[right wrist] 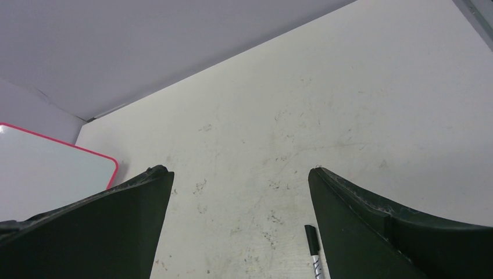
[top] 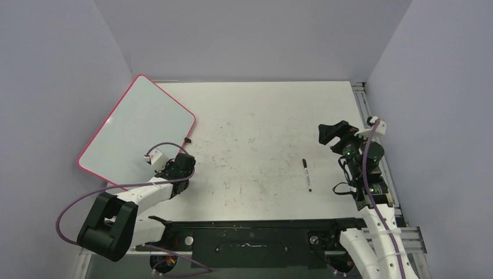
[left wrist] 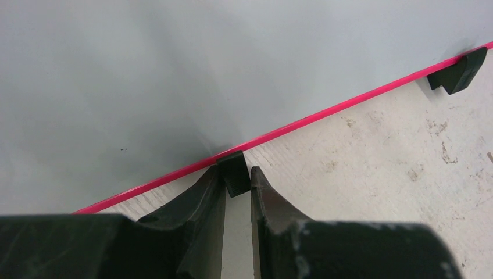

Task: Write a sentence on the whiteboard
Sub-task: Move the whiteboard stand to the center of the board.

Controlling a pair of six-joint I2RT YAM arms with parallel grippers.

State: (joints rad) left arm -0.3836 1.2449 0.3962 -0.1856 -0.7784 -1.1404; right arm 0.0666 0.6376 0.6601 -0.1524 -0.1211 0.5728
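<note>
The whiteboard (top: 131, 128) is crowding the side, so my left gripper will next drag it to the right in the top view, over the bare tabletop, and let go of it.
The whiteboard (top: 131, 128), white with a pink-red rim, lies slanted at the table's left side, and its face shows no writing, so the sentence is not in view. In the left wrist view the whiteboard (left wrist: 145, 75) fills the upper left. My left gripper (left wrist: 235, 174) is shut on one small black foot (left wrist: 234, 170) at the pink rim; a second foot (left wrist: 459, 71) sits further along it. My left gripper (top: 164, 168) is at the board's near right edge. My right gripper (right wrist: 239, 171) stands open with nothing in it. It hovers to the right of and behind a black-capped marker (right wrist: 314, 256).
The marker (top: 306, 174) lies on the scuffed white tabletop (top: 261, 133), right of centre and just left of my right gripper (top: 327, 138). Grey walls close in the table on three sides. A corner of the whiteboard (right wrist: 46, 168) shows at the left of the right wrist view.
</note>
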